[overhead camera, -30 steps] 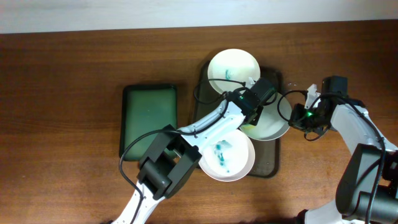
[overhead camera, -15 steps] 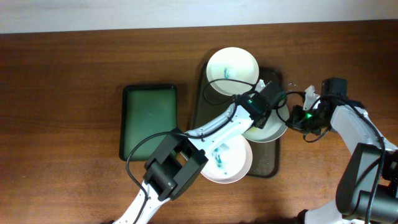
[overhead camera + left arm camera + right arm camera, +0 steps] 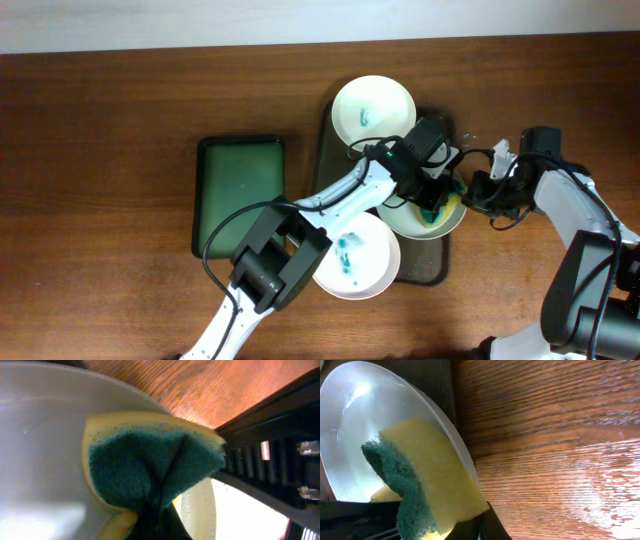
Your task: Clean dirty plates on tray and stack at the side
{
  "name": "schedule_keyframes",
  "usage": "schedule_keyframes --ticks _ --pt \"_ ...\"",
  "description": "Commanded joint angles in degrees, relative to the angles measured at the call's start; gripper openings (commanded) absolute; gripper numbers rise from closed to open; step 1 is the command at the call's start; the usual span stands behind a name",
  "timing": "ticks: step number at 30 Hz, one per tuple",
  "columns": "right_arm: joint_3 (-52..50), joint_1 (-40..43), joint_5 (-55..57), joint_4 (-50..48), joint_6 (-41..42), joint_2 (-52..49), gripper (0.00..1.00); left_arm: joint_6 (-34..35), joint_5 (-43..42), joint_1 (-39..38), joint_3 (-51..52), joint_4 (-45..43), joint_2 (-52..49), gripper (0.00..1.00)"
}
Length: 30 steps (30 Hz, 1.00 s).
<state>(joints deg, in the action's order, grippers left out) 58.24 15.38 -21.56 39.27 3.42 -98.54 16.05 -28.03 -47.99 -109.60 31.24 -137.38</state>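
Note:
My left gripper is to lift the sponge [image 3: 443, 208] across to the empty green tray [image 3: 236, 196] on the gripper's left in the overhead view, lower it there and let go.
Three white plates lie on the dark tray [image 3: 428, 268]. The far plate [image 3: 373, 108] and the near plate [image 3: 355, 265] carry green smears. My left gripper [image 3: 432, 195] is shut on a yellow-and-green sponge [image 3: 443, 208] and presses it into the right-hand plate [image 3: 405, 217]. The left wrist view shows the sponge [image 3: 145, 465] folded in the jaws [image 3: 160, 522] against that plate [image 3: 40, 450]. My right gripper [image 3: 478, 190] is shut on this plate's right rim. In the right wrist view its jaws [image 3: 487, 522] sit at the rim, with the plate [image 3: 355, 425] and sponge [image 3: 435, 475] beyond.
A green tray [image 3: 240, 195] lies on the wooden table to the left of the dark tray. The left arm reaches across the dark tray over the near plate. Bare wood [image 3: 560, 435] lies to the right of the held plate.
My left gripper has swept the sponge to the right and nearer, across the right-hand plate. The near plate has slid a little to the left. The right gripper has stayed at the rim.

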Motion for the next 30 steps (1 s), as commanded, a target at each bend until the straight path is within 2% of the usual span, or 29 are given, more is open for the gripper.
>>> schedule_keyframes --ticks 1,2,4,6,7,10,14,16,17,20,23,26,28,29,30 --pt "-0.57 -0.42 -0.74 -0.09 -0.02 -0.26 0.04 0.39 18.38 0.72 0.74 7.56 -1.60 0.00" --pt "-0.57 -0.42 -0.74 -0.11 -0.02 -0.26 0.04 0.39 30.49 1.73 0.74 10.93 -1.60 0.00" --pt "-0.55 -0.42 -0.74 -0.09 -0.02 -0.26 0.04 0.39 44.54 2.69 0.74 13.46 -1.60 0.00" --pt "-0.57 -0.42 -0.74 -0.11 0.00 -0.26 0.04 0.35 52.76 2.80 0.66 14.86 -1.57 0.00" --pt "-0.57 -0.42 -0.74 -0.11 0.00 -0.26 0.04 0.37 54.03 2.80 0.52 15.54 -1.57 0.00" --pt "-0.55 -0.42 -1.68 -0.13 -0.02 -0.24 0.05 0.37 47.78 2.67 -3.06 18.03 -1.57 0.00" --pt "-0.57 -0.57 -10.78 2.36 -5.29 -0.24 0.04 0.39 37.07 2.69 -4.13 18.43 -1.57 0.00" --pt "-0.61 -3.26 -12.48 3.74 -7.69 -0.24 0.14 0.37 34.38 2.69 -6.84 20.74 -1.36 0.00" --pt "-0.59 -5.62 -12.31 3.63 -7.72 -0.24 0.19 0.39 33.48 2.69 -9.92 23.43 -1.36 0.00" --pt "-0.48 -9.94 -12.31 2.27 -7.45 -0.20 0.25 0.39 33.35 3.41 -18.16 31.23 -1.36 0.00" --pt "-0.02 -10.19 -12.35 2.12 -6.38 -0.17 0.26 0.37 33.38 6.12 -28.96 41.99 -1.36 0.00" --pt "0.63 -10.56 -12.48 2.25 -6.36 -0.17 0.27 -0.17 33.66 12.33 -45.24 55.10 -1.36 0.00" --pt "4.37 -12.59 -11.76 5.64 -5.40 -0.20 0.27 -3.08 33.70 18.40 -56.04 65.51 -1.36 0.00" --pt "6.14 -13.53 -9.68 6.84 -3.13 -0.20 0.27 -7.63 30.49 20.52 -56.85 65.48 -0.68 0.00" --pt "8.61 -15.19 -6.67 8.33 -2.23 -0.20 0.28 -8.20 29.11 22.64 -56.83 65.48 0.13 0.00"
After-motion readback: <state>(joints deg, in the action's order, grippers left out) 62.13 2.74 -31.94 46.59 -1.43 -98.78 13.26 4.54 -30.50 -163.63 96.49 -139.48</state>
